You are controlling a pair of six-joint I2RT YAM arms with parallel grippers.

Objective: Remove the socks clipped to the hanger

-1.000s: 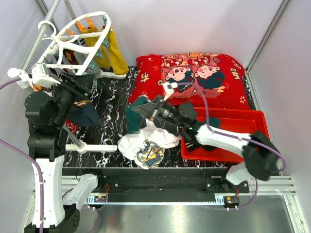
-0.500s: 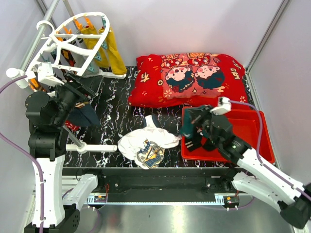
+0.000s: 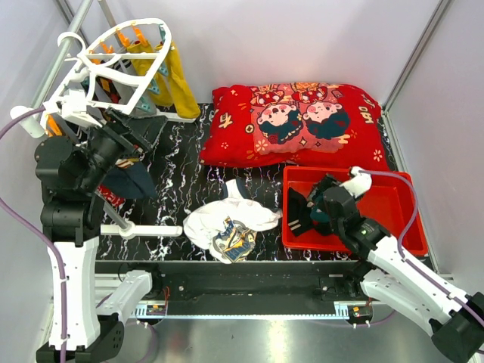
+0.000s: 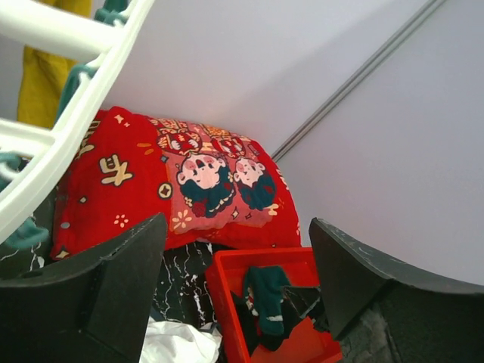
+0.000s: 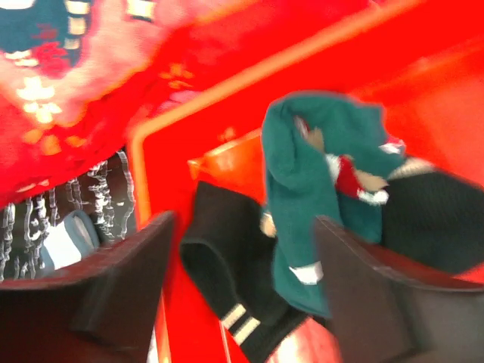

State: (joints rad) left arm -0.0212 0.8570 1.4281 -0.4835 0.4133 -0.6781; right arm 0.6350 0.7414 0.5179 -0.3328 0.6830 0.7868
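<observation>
My right gripper should next swing to the left in the top view, past the white cloth, to the dark sock's lower end, because it hangs below the hanger [image 3: 113,64].
The white hanger [image 3: 113,64] hangs at the back left; its bars cross the left wrist view's corner [image 4: 83,98]. Mustard socks [image 3: 178,79] stay clipped at its far side, and a dark sock [image 3: 130,180] hangs under its near side. My left gripper [image 3: 134,130] stands open just below the rack, nothing between its fingers [image 4: 238,280]. My right gripper [image 3: 324,192] is open over the red tray [image 3: 401,219]. Below its spread fingers [image 5: 242,287] a teal sock [image 5: 302,174] and a black striped sock [image 5: 227,257] lie in the tray.
A red printed cushion [image 3: 295,121] fills the back of the table. White printed cloth [image 3: 227,223] lies crumpled left of the tray. The grey rail [image 3: 64,53] carries the hanger, and a white stand bar [image 3: 144,229] juts out near the left arm.
My right arm swung from mid-table to the tray carrying the teal sock, then opened and let it drop there. My left gripper opened wider beside the hanger.
</observation>
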